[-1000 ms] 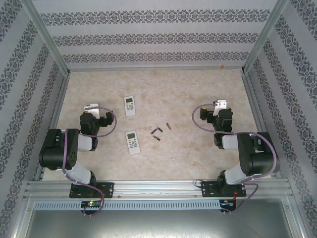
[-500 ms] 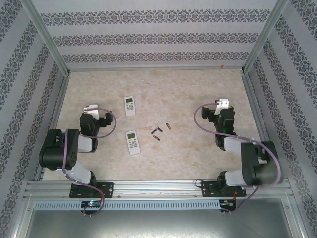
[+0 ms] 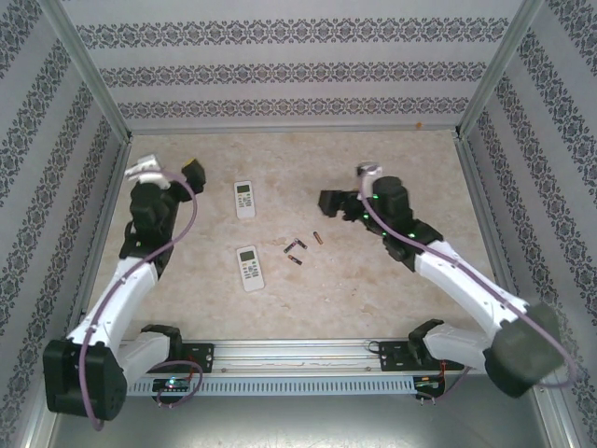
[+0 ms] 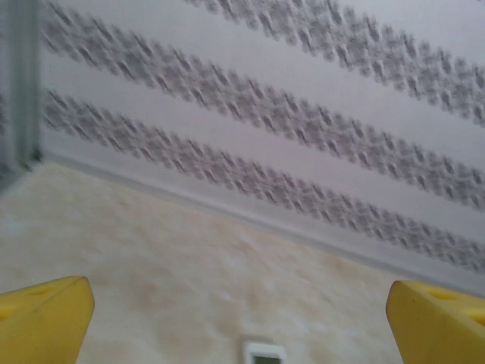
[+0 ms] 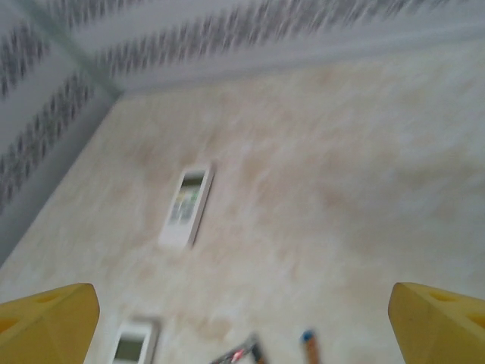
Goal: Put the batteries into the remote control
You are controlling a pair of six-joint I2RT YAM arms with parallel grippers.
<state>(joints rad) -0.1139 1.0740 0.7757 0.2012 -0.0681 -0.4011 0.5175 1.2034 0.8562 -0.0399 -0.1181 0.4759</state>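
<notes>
The long edges of the far remote's screen end point(image 3: 243, 188) point(image 4: 264, 350) are below. My left gripper next needs to swing over toward my other arm, tip down and lower to close on them.
Two white remote controls lie on the table, one farther back point(image 3: 244, 199) and one nearer point(image 3: 250, 267). Just right of them are the batteries point(image 3: 295, 250), small dark cylinders, one apart point(image 3: 317, 237). My left gripper point(image 3: 191, 173) is stretched out at the far left, left of the far remote, open and empty. My right gripper point(image 3: 331, 201) hovers right of the batteries, open and empty. In the left wrist view the yellow fingertips point(image 4: 45, 318) stand wide apart with a remote's top edge point(image 4: 265, 354) below. The right wrist view is blurred; between wide fingertips point(image 5: 439, 322) lie a remote point(image 5: 186, 206), another point(image 5: 132, 345) and batteries point(image 5: 308, 345).
Patterned walls point(image 3: 280, 75) enclose the beige table on three sides, with metal posts point(image 3: 89, 75) at the back corners. An aluminium rail point(image 3: 298, 355) carrying both arm bases runs along the near edge. Bare tabletop point(image 3: 373, 280) lies to the right of the batteries.
Both arms have unfolded from their tucked pose. The left gripper has reached toward the far left. The right gripper has swung left toward the middle, near the batteries. Remotes and batteries have not moved.
</notes>
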